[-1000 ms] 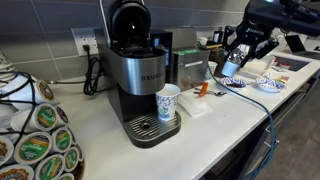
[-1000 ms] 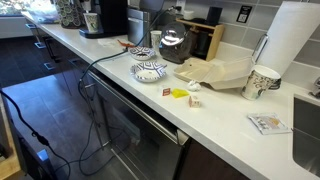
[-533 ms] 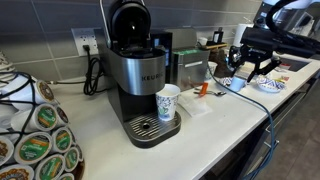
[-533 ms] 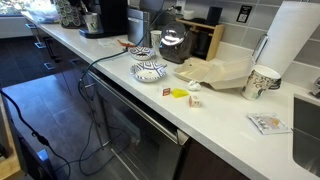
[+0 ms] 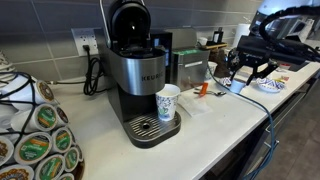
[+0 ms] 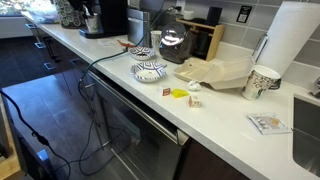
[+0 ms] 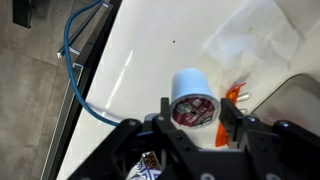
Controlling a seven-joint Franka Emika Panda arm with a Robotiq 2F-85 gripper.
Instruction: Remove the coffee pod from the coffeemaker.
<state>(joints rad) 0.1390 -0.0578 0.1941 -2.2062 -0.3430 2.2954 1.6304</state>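
My gripper still holds the pod in the air and should lower it next to the counter, beside the white paper (image 5: 225, 104).
The black and silver Keurig coffeemaker (image 5: 135, 80) stands on the white counter with its lid (image 5: 128, 20) raised; it also shows far off in an exterior view (image 6: 105, 15). A paper cup (image 5: 168, 102) sits on its drip tray. My gripper (image 5: 243, 72) is well to the right of the machine, low over the counter. In the wrist view my gripper (image 7: 194, 110) is shut on the white coffee pod (image 7: 193, 102), whose red foil top faces the camera. The pod (image 5: 236, 86) hangs above the counter.
An orange packet (image 7: 236, 95) and white paper lie beside the pod. A blue cable (image 7: 80, 60) runs along the counter edge. A patterned bowl (image 5: 268, 84) sits to the right. A pod carousel (image 5: 35, 140) stands front left. A paper towel roll (image 6: 290, 40) stands further along.
My gripper has moved down and slightly right with the coffee pod, from high above the counter to lower over it. The coffeemaker and cup have not moved.
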